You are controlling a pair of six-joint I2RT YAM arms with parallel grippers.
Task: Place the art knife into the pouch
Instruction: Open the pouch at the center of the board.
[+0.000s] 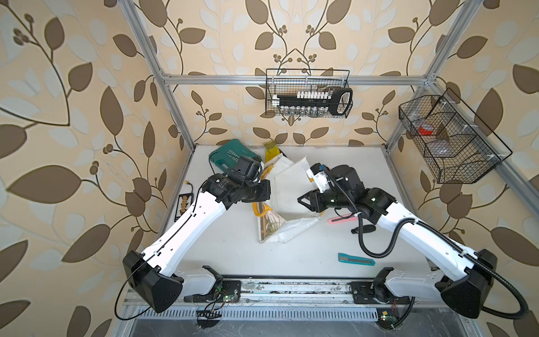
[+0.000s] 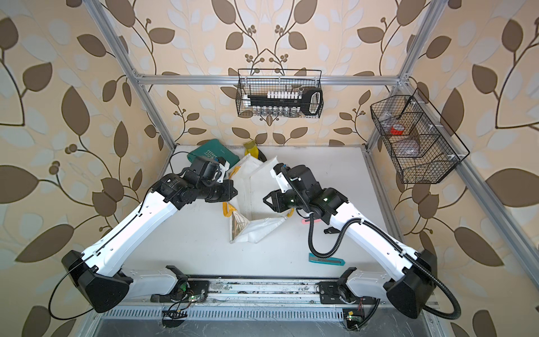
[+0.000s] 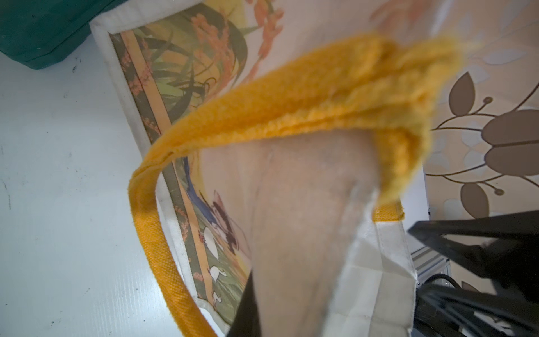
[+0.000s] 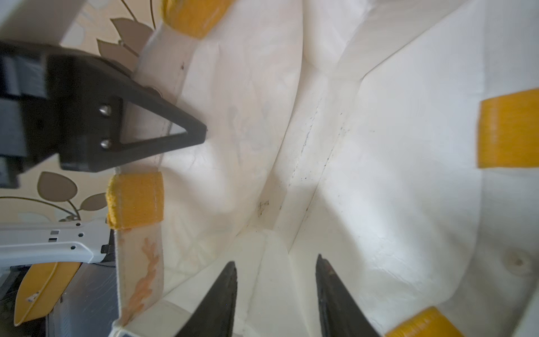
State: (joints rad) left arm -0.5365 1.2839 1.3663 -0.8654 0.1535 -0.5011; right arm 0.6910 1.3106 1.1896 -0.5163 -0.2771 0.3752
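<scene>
My left gripper needs to pull the pouch's rim (image 1: 271, 192) (image 3: 303, 306) between its fingers away from the right gripper in the pouch's opening, toward the black tray, and let go next.
The white pouch (image 1: 287, 186) (image 2: 253, 186) lies mid-table with its mouth held wide. My left gripper (image 1: 267, 191) (image 4: 201, 135) is shut on the pouch's rim between two yellow handle tabs. Its wrist view shows the printed side (image 3: 180, 73) and a yellow handle (image 3: 291, 96). My right gripper (image 1: 304, 201) (image 4: 276, 259) stands open in the mouth with nothing between its fingers. The white inside (image 4: 393, 146) shows no knife. A pink cutter (image 1: 339, 218), a small black tool (image 1: 363, 230) and a teal cutter (image 1: 355, 259) lie to the right. I cannot tell which is the art knife.
A green tool case (image 1: 230, 154) sits at the back behind my left wrist. A small black tray of brass parts (image 1: 184, 207) lies by the left edge. Wire baskets hang on the back wall (image 1: 309, 93) and the right wall (image 1: 446, 140).
</scene>
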